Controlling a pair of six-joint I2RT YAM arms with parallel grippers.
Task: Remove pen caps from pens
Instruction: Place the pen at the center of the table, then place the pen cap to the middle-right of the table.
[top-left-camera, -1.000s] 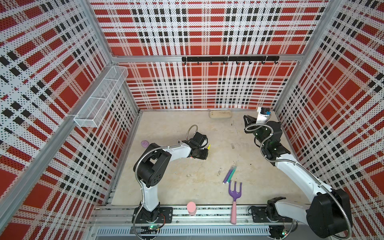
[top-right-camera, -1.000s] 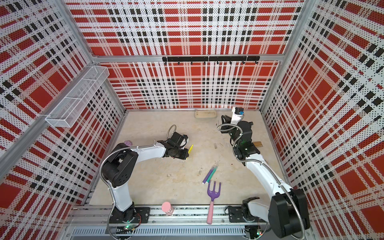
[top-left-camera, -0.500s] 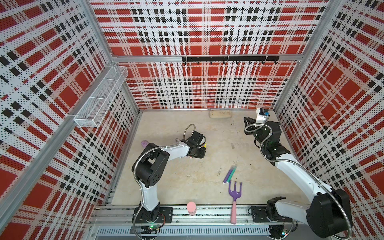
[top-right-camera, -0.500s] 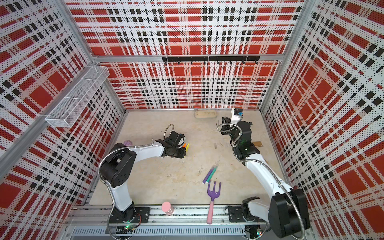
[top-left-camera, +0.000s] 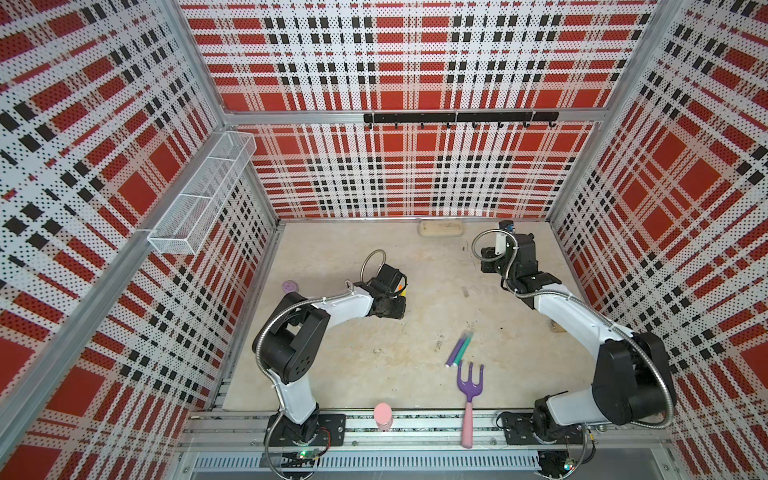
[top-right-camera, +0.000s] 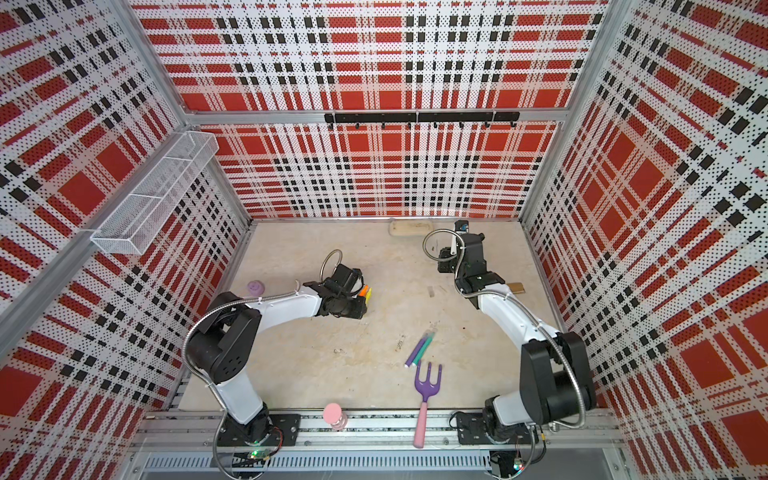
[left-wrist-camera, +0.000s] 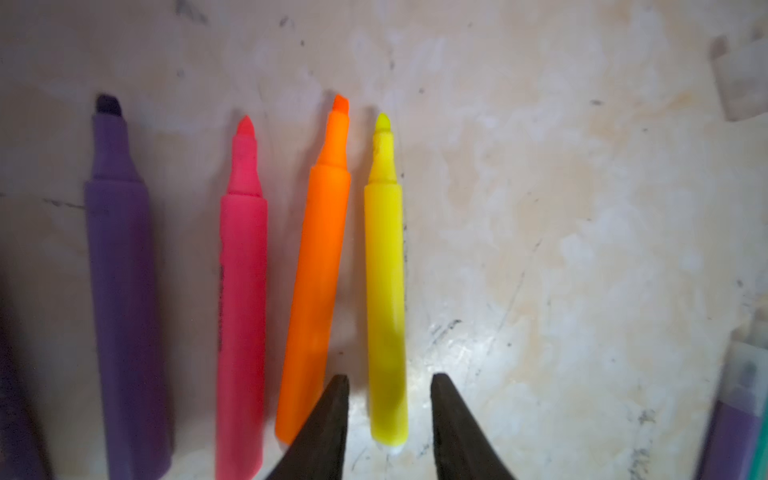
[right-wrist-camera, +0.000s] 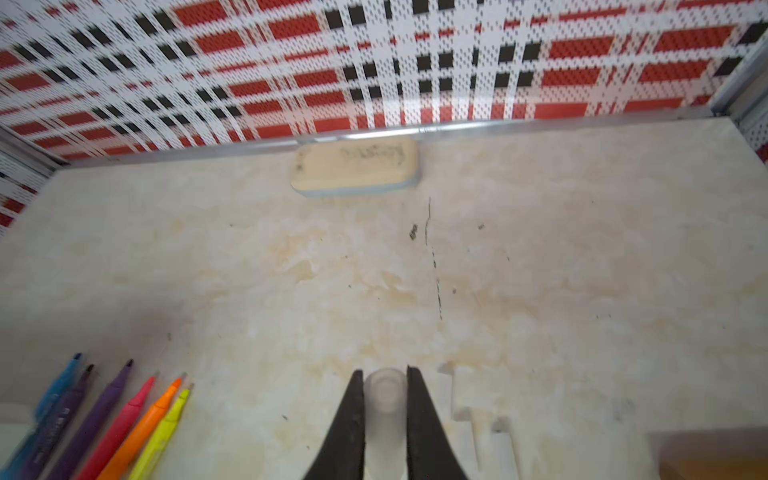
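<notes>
The clear pen cap (right-wrist-camera: 384, 399) goes with the others next, as my right gripper tilts downward, lowers onto the bare tabletop beside the loose caps below and releases it.
Purple (left-wrist-camera: 120, 270), pink-red (left-wrist-camera: 243, 291), orange (left-wrist-camera: 318, 270) and yellow (left-wrist-camera: 386, 291) pens lie side by side on the table, tips bare. My left gripper (left-wrist-camera: 388, 378) is open, with the yellow pen's back end lying loose between its jaws. In both top views it sits at mid-left, with the orange pen (top-right-camera: 365, 291) peeking out beside it. My right gripper (right-wrist-camera: 384, 374) is shut on a clear pen cap (right-wrist-camera: 384, 399). More caps (right-wrist-camera: 461, 395) lie beside it. A purple pen (top-left-camera: 455, 353) and a teal pen (top-left-camera: 464, 348) lie near the front, with clear ends.
A purple garden fork (top-left-camera: 470, 384) with a pink handle lies at the front. A beige block (top-left-camera: 440, 228) sits by the back wall. A pink cylinder (top-left-camera: 382, 417) stands on the front rail, and a wire basket (top-left-camera: 203, 199) hangs on the left wall.
My left gripper carried the yellow pen back and left, laid it beside the orange pen and opened. The right arm has moved down with the cap.
</notes>
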